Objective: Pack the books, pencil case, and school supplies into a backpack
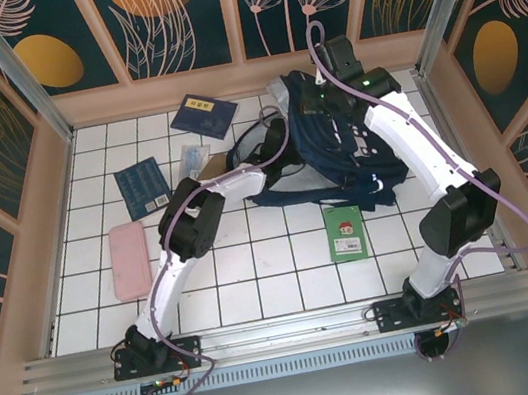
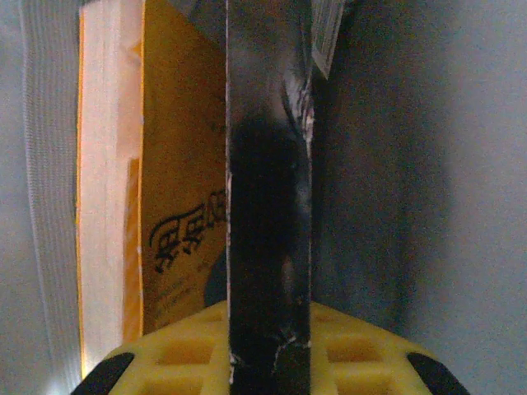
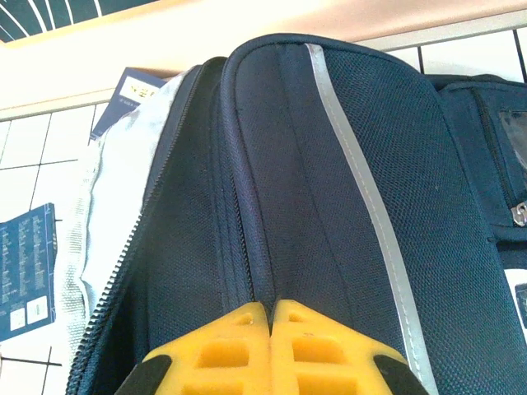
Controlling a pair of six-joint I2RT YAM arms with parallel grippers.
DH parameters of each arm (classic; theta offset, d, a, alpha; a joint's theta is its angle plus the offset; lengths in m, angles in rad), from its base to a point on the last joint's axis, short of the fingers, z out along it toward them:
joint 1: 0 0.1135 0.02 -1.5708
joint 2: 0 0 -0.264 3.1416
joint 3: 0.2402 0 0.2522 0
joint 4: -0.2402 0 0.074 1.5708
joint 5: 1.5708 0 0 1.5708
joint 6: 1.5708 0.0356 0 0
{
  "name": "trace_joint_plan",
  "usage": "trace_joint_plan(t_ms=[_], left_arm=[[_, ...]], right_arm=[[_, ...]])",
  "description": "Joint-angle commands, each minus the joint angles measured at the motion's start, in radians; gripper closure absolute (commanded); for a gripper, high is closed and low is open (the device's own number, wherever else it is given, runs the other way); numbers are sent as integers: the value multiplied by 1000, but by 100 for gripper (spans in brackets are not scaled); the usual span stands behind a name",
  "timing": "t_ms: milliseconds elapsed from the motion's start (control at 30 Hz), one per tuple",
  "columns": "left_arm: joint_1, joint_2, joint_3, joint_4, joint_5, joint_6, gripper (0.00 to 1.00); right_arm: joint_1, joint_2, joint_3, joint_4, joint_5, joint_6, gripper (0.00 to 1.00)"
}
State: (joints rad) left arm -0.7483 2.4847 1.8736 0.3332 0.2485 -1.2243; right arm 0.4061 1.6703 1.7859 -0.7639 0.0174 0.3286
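Next, my right gripper carries the held fabric down across the backpack's opening [image 3: 119, 214] and releases the fold of the fabric. The opening gapes below, over by my left gripper.
The navy backpack [image 1: 359, 156] lies at the back right of the tiled floor, its mouth facing left. My left gripper [image 2: 269, 314] is inside it, shut on the large black book [image 2: 269, 239], which I see edge-on. The yellow-orange book [image 2: 177, 164] stands just left of it against the grey lining [image 2: 49, 206]. My right gripper [image 3: 270, 309] is shut on the backpack's top fabric [image 3: 329, 164] beside the zip, and sits at the bag's far end [image 1: 321, 99]. Two navy books [image 1: 203, 116] [image 1: 146, 189], the green booklet [image 1: 347, 232] and the clear packet [image 1: 197, 160] lie outside.
A pink pencil case [image 1: 131, 260] lies at the left of the floor. Wooden walls [image 1: 50, 193] ring the tiled area, and the backpack's white reflective stripe [image 3: 362, 189] runs along its top.
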Motion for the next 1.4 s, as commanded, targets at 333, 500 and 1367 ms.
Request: trace_joint_plan(t_ms=[333,500,1367], left_arm=[[-32,-142,38,-254,-129,180,19],[-31,-249,-28,-302,-133,210,9],[272,-1008,-776,-482,-304,386,2]], right_arm=[[-34,-98,-71,152,-27,29,100],[-51,-111,-144,190,-24,27,100],[-26,-65,-495,449,-77,69,88]])
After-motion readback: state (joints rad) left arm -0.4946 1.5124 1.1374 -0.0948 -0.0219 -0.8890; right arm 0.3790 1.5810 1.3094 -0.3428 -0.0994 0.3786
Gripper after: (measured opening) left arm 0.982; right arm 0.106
